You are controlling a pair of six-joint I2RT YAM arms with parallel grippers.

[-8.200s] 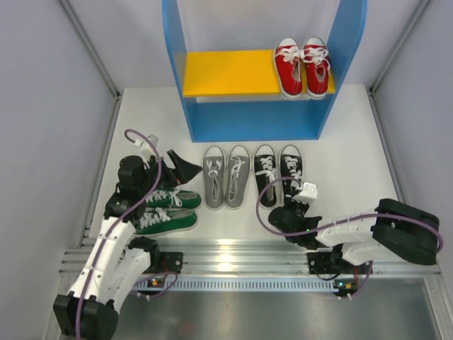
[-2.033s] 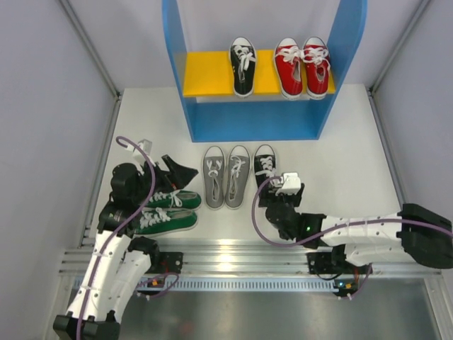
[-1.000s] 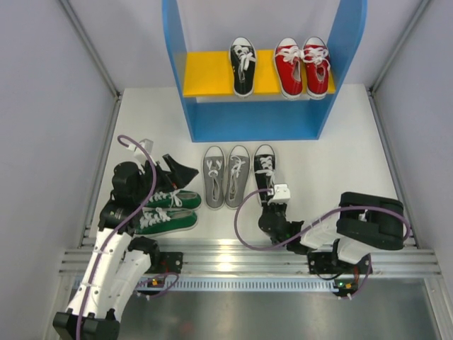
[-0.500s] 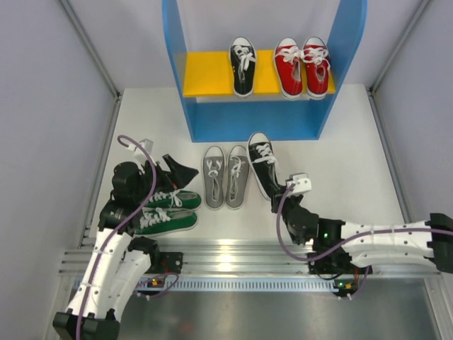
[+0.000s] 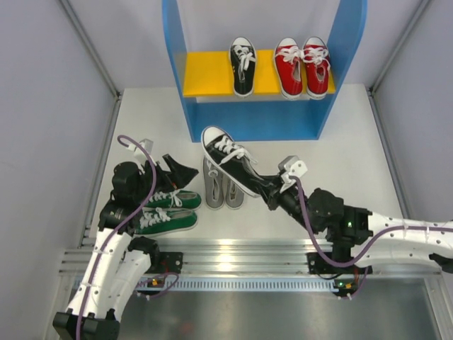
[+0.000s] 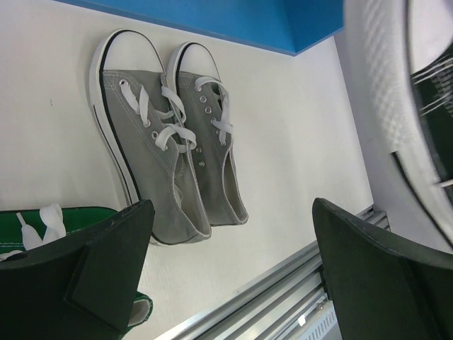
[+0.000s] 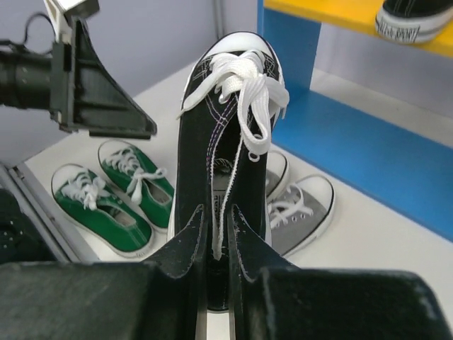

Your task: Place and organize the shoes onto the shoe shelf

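My right gripper carries the shoe's mate outward onto the bare yellow board between blue side and black shoe next, turning straight, and releases, since the board lies outward.
My right gripper [image 5: 272,193] [image 7: 217,227] is shut on the heel rim of a black shoe [image 5: 230,161] [image 7: 226,142]. It holds the shoe in the air over the grey pair [image 5: 225,188] [image 6: 170,163], toe pointing toward the shoe shelf [image 5: 191,113]. On the yellow board [image 5: 209,74] stand the other black shoe [image 5: 242,67] and the red pair [image 5: 303,67]. My left gripper [image 5: 180,170] [image 6: 233,283] hangs open and empty just above the green pair [image 5: 166,211] [image 7: 113,198].
Grey walls close in the table on both sides. A metal rail [image 5: 233,251] runs along the near edge by the arm bases. The shelf's blue base [image 6: 233,21] lies just beyond the grey pair's toes.
My right gripper has lifted the black shoe off the table and swung it left, so it now hangs above the grey pair. The left arm has stayed put.
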